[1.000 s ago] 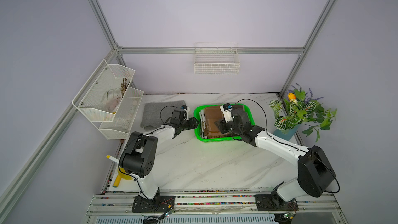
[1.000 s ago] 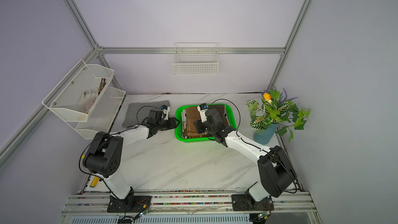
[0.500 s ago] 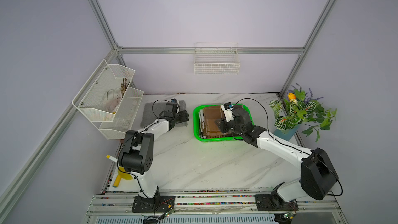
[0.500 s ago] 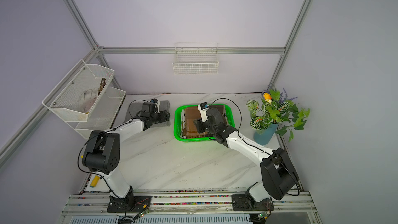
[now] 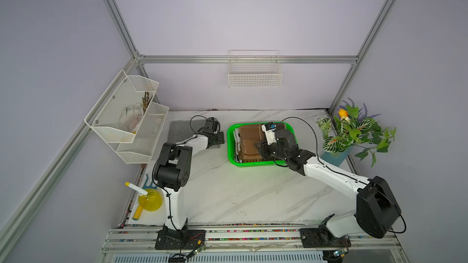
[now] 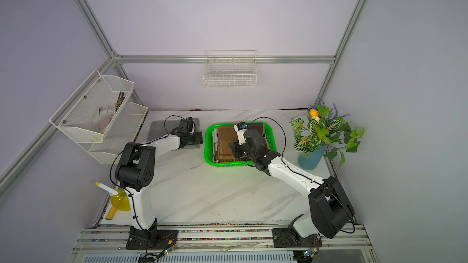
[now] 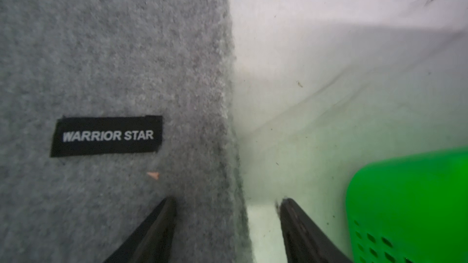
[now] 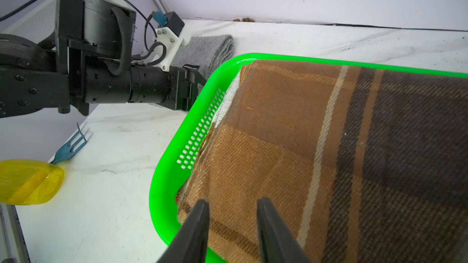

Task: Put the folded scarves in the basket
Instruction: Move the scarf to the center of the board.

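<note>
My left gripper's fingers are open above the grey scarf's near corner by the basket, so next I need to lower them and close them on it.
A brown plaid scarf lies folded inside the bright green basket. A grey folded scarf with a black label lies on the table left of the basket. My left gripper is open, low between them. It straddles the grey scarf's right edge, one finger over the cloth and one over bare table. My right gripper hovers over the plaid scarf's near-left corner, slightly open with nothing between its fingers.
A white mesh two-tier rack hangs on the left wall. A white wire basket hangs on the back wall. A potted plant stands right of the green basket. A yellow flask and a teal fork-like tool lie at the front left.
My left gripper has drawn back from the basket's left rim onto the grey scarf's edge and opened wider. The right gripper has stayed over the plaid scarf.
</note>
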{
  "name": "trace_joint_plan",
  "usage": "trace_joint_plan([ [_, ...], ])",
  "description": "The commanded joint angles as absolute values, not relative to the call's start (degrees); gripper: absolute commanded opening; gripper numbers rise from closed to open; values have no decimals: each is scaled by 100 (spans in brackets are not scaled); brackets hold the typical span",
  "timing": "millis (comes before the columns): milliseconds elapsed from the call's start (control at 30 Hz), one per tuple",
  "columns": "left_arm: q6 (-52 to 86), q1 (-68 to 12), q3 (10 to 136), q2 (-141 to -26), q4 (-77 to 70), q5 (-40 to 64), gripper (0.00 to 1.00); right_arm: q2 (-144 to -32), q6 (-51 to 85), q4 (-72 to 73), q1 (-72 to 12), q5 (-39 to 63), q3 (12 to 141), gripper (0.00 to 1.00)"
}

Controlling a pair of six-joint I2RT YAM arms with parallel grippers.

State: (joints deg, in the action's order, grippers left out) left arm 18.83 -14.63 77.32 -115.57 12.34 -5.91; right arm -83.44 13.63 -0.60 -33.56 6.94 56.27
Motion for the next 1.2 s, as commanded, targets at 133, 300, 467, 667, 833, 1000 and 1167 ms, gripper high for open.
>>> trace_joint_plan([
  [133,1842,-1713,7527,-11898,1703,-982,57,-7951,1358,130,-3384,736,5494,37],
  [300,1852,-1729,7280,-11833,1701,-1056,26,-7851,1429,203,-3393,939,5432,36],
  [467,1873,-1728,6842,-11619,1636,-873,15,-7833,1450,211,-3418,940,5397,35],
  [667,1946,-1729,6137,-11252,1216,-301,1,-7774,1476,235,-3504,949,5311,35],
  [833,2161,-1749,5679,-11029,917,83,0,-7735,1504,219,-3574,914,5210,34],
  [1000,2448,-1784,4855,-10461,727,-27,1,-7743,1585,202,-3697,975,5144,34],
  [1167,2771,-2003,4158,-10055,300,360,3,-7721,1836,541,-3943,1350,4830,34],
])
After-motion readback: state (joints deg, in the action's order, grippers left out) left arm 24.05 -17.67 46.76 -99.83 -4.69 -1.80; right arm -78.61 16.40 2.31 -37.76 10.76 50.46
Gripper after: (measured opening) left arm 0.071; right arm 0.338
